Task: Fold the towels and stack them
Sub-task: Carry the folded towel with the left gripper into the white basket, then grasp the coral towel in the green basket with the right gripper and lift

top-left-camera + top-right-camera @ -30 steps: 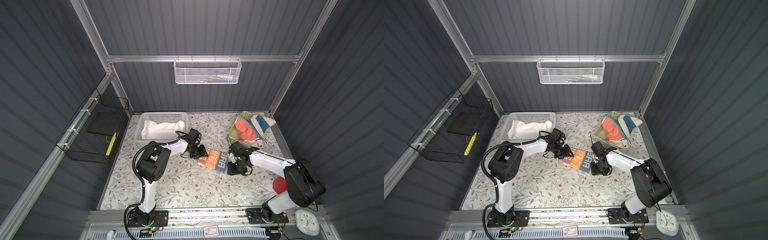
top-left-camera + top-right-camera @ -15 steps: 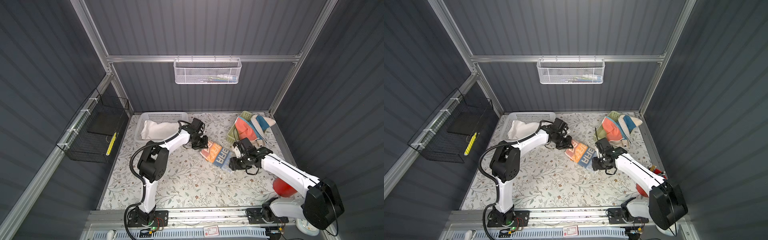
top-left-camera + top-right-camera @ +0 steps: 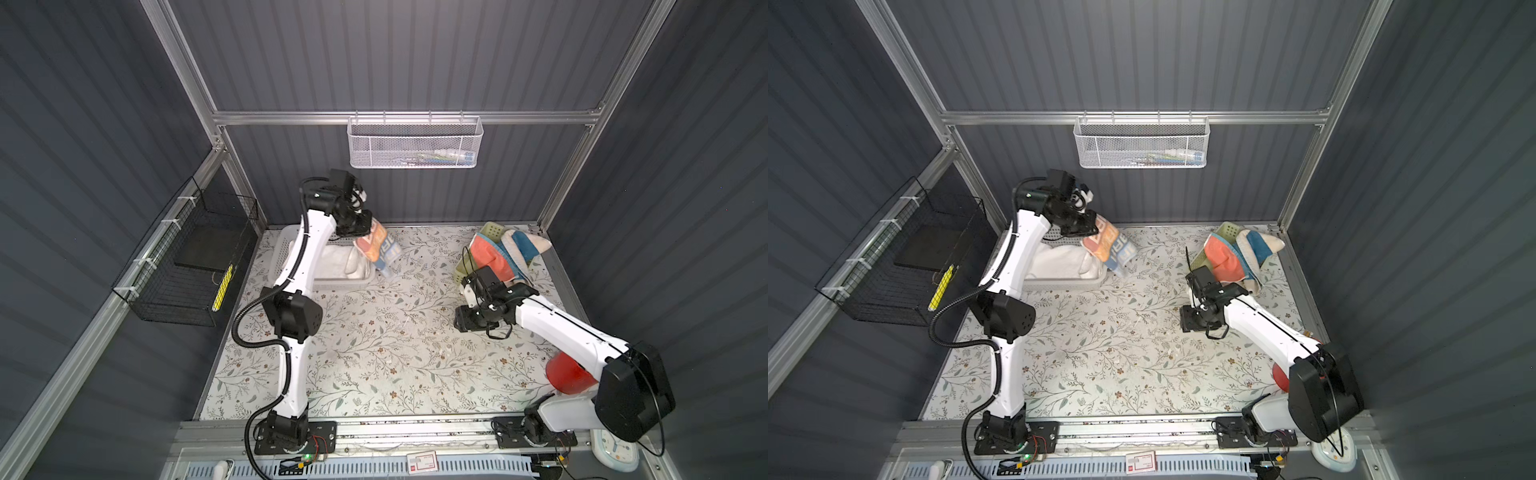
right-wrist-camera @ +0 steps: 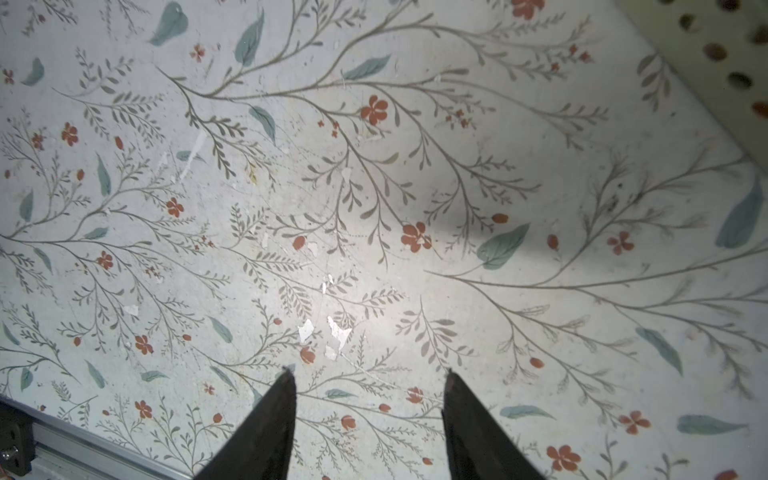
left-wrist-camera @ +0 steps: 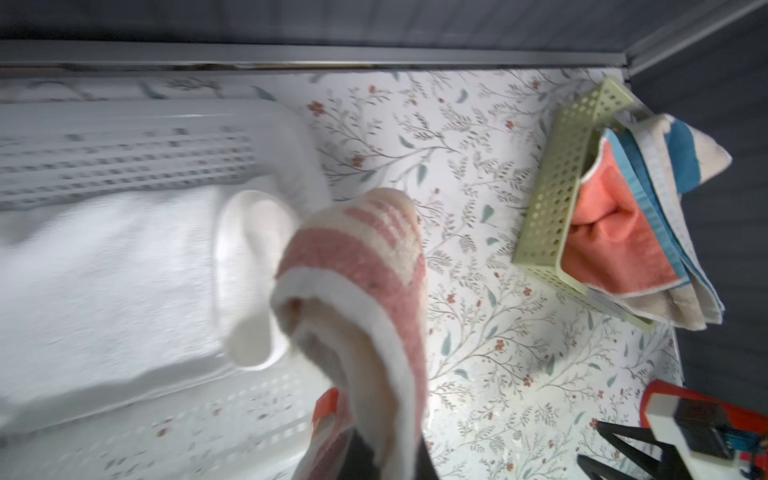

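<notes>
The left gripper will next move toward the black wire basket, go down over the white towel [image 3: 336, 262] [image 5: 104, 270] and let go of the orange-blue lettered towel, because that towel hangs past the end of the white basket.
My left gripper [image 3: 361, 230] [image 3: 1090, 228] is raised at the back and shut on the orange-blue lettered towel [image 3: 379, 247] [image 3: 1111, 247]. The towel hangs folded over the right end of the white basket [image 3: 332, 284]. In the left wrist view it [image 5: 365, 291] covers the jaws. A white towel [image 3: 336, 262] [image 5: 104, 270] lies in that basket. The coral towel [image 3: 488, 253] [image 5: 611, 241] and a cream-and-blue towel [image 3: 523, 245] [image 5: 681, 153] spill from a green basket [image 3: 490, 229] [image 5: 552, 199]. My right gripper [image 3: 462, 322] [image 4: 368, 376] stands open over bare table covering, holding nothing.
A red object [image 3: 569, 374] sits under the right arm near the front right. A black wire basket [image 3: 187, 270] hangs on the left wall and a white mesh basket [image 3: 415, 143] on the back rail. A small clock [image 3: 615, 449] lies at the front right corner.
The left gripper closed on the lettered towel and lifted it from the table's middle up and back over the white basket. The right gripper let go and rose slightly toward the back.
</notes>
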`<state>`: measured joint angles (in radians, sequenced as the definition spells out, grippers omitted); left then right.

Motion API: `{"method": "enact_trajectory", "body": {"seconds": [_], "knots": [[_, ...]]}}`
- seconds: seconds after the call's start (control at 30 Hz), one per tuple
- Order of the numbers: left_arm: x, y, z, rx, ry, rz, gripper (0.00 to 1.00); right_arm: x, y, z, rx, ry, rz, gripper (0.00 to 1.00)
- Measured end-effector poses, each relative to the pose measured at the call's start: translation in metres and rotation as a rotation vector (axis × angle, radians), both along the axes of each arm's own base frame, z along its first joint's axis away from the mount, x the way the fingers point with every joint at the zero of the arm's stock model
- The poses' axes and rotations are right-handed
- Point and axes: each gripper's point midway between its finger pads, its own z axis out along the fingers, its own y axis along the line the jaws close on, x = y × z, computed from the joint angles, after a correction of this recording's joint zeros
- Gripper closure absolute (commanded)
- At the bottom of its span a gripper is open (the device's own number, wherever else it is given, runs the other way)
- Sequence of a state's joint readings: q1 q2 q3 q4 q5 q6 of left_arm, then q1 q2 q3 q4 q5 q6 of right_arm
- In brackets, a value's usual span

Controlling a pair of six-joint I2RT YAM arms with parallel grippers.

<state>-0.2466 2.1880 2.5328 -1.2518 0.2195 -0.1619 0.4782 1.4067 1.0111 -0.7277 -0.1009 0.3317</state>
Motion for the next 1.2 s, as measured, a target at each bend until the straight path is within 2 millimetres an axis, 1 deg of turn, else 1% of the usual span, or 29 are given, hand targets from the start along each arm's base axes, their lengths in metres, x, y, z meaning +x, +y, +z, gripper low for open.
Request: {"method": "enact_trajectory", "body": {"seconds": [0.07, 0.1, 0.2, 0.3, 0.4, 0.47, 0.5, 0.53, 0.57, 0.6, 0.63, 0.67, 0.7, 0.77, 0.8, 0.83, 0.9, 0.93, 1.0, 1.07, 1.13, 1.2], "knots": [[0.006, 0.037, 0.000, 0.027, 0.000, 0.044, 1.00, 0.008, 0.004, 0.006, 0.003, -0.010, 0.005, 0.43], [0.008, 0.052, -0.002, 0.043, -0.001, 0.063, 1.00, 0.012, 0.006, 0.009, 0.004, -0.015, 0.008, 0.43], [0.011, 0.091, -0.008, 0.107, 0.006, 0.103, 1.00, 0.019, 0.010, 0.014, -0.002, -0.017, 0.018, 0.43], [0.015, 0.112, -0.011, 0.164, -0.002, 0.114, 1.00, 0.024, 0.011, 0.018, -0.010, -0.011, 0.022, 0.43], [0.020, 0.127, -0.014, 0.195, -0.016, 0.118, 1.00, 0.029, 0.010, 0.022, -0.020, -0.009, 0.017, 0.43], [0.025, 0.136, -0.020, 0.208, -0.020, 0.124, 1.00, 0.033, 0.009, 0.026, -0.025, -0.010, 0.011, 0.43], [0.029, 0.142, -0.026, 0.217, -0.017, 0.129, 0.96, 0.036, 0.009, 0.029, -0.028, -0.010, 0.009, 0.42], [0.032, 0.147, -0.033, 0.225, -0.010, 0.139, 0.74, 0.038, 0.008, 0.031, -0.029, -0.010, 0.007, 0.42], [0.036, 0.157, -0.044, 0.249, 0.008, 0.159, 0.48, 0.043, 0.007, 0.036, -0.029, -0.014, 0.002, 0.41], [0.040, 0.170, -0.058, 0.277, 0.032, 0.190, 0.27, 0.048, 0.006, 0.040, -0.029, -0.017, -0.003, 0.41], [0.044, 0.183, -0.071, 0.307, 0.060, 0.227, 0.14, 0.053, 0.004, 0.045, -0.029, -0.021, -0.009, 0.40], [0.047, 0.200, -0.087, 0.346, 0.096, 0.274, 0.10, 0.059, 0.001, 0.052, -0.027, -0.031, -0.018, 0.39], [0.049, 0.215, -0.102, 0.379, 0.128, 0.312, 0.09, 0.065, -0.002, 0.059, -0.026, -0.041, -0.028, 0.39], [0.048, 0.233, -0.126, 0.419, 0.184, 0.357, 0.10, 0.078, -0.013, 0.077, -0.022, -0.071, -0.057, 0.39], [0.045, 0.241, -0.135, 0.429, 0.205, 0.371, 0.10, 0.086, -0.021, 0.088, -0.022, -0.093, -0.077, 0.38], [0.044, 0.245, -0.135, 0.427, 0.201, 0.380, 0.10, 0.093, -0.028, 0.097, -0.024, -0.111, -0.093, 0.37], [0.041, 0.243, -0.129, 0.406, 0.182, 0.384, 0.11, 0.106, -0.045, 0.114, -0.034, -0.149, -0.131, 0.36], [0.039, 0.239, -0.123, 0.388, 0.170, 0.378, 0.12, 0.111, -0.053, 0.121, -0.040, -0.162, -0.147, 0.35], [0.040, 0.228, -0.106, 0.342, 0.119, 0.361, 0.13, 0.121, -0.071, 0.127, -0.058, -0.173, -0.185, 0.34], [0.042, 0.216, -0.086, 0.293, 0.062, 0.341, 0.14, 0.130, -0.085, 0.126, -0.072, -0.164, -0.213, 0.34], [0.045, 0.204, -0.069, 0.248, 0.010, 0.316, 0.15, 0.138, -0.098, 0.118, -0.085, -0.138, -0.235, 0.33], [0.046, 0.189, -0.055, 0.204, -0.035, 0.285, 0.17, 0.147, -0.109, 0.106, -0.097, -0.107, -0.254, 0.32]]}}
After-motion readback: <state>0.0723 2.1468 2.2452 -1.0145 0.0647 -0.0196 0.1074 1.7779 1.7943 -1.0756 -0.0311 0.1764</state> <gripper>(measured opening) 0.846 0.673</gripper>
